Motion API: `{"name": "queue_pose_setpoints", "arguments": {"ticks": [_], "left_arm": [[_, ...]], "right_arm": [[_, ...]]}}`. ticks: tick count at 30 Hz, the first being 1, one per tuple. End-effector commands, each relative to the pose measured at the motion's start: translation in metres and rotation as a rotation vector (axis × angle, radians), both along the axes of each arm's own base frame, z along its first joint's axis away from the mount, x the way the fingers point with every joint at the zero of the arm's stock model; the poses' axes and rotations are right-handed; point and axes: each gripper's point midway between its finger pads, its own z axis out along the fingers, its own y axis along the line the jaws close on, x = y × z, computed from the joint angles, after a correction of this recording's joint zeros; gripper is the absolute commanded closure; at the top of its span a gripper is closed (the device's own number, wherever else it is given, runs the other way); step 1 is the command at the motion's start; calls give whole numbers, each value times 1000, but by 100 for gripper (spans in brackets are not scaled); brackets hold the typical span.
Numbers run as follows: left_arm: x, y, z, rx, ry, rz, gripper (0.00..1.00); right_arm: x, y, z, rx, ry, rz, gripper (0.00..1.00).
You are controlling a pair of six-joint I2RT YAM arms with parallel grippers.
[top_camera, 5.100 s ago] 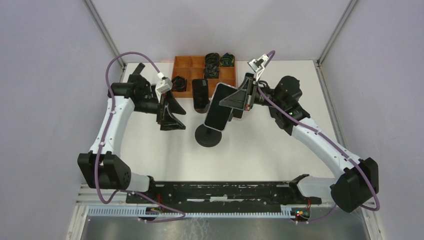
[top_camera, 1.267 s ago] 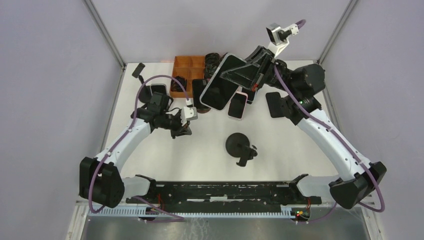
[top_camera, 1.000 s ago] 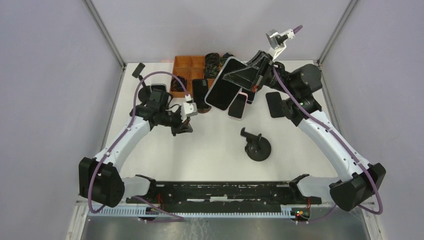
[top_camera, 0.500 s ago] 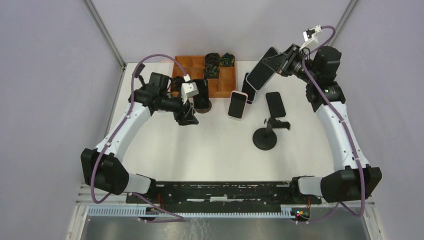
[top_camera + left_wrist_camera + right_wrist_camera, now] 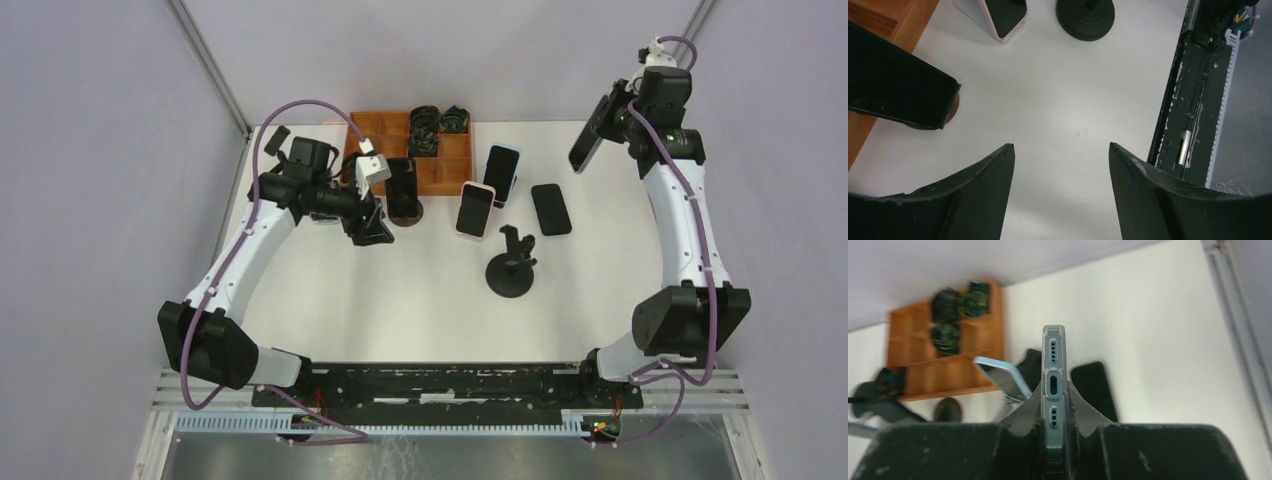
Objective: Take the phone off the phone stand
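Observation:
I should move my right gripper down next, toward the bare table beside the flat black phone (image 5: 1150,383) and away from the stand, and put the grey-blue phone down there.
My right gripper (image 5: 612,112) is shut on a dark phone (image 5: 585,145) and holds it high in the air at the far right, well away from the stand. In the right wrist view the phone's bottom edge (image 5: 1053,347) stands between the closed fingers of the gripper (image 5: 1053,390). The black phone stand (image 5: 511,270) stands upright and empty right of the table's middle. My left gripper (image 5: 375,228) is open and empty above the table left of centre, and in its wrist view the gripper (image 5: 1060,146) shows only bare table between the fingers.
An orange compartment tray (image 5: 395,135) with dark items sits at the back. A black phone on a round stand (image 5: 402,190), a pink phone (image 5: 475,208) and a blue phone (image 5: 500,172) stand propped. A black phone (image 5: 551,208) lies flat.
The right arm pulled the phone off the stand and swung it to the far right. The stand shifted rightward and now stands empty. The left arm moved back toward the tray.

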Motion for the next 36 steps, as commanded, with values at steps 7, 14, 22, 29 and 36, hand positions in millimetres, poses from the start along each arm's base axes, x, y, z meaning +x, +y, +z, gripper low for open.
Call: {"name": "queue_pose_setpoints", "arguments": {"ticks": [7, 14, 22, 29, 36], "left_arm": [[2, -6, 36, -70, -17, -28, 25], [5, -6, 31, -85, 0, -48, 25], [7, -7, 25, -96, 26, -56, 27], [8, -4, 27, -100, 19, -54, 27], [8, 2, 26, -95, 17, -50, 27]], "right_arm": [[23, -57, -99, -320, 367, -80, 99], [25, -57, -166, -430, 507, -43, 98], [28, -57, -235, -524, 637, 51, 100], [35, -52, -262, -530, 662, 116, 100], [41, -46, -302, -493, 733, 170, 99]]}}
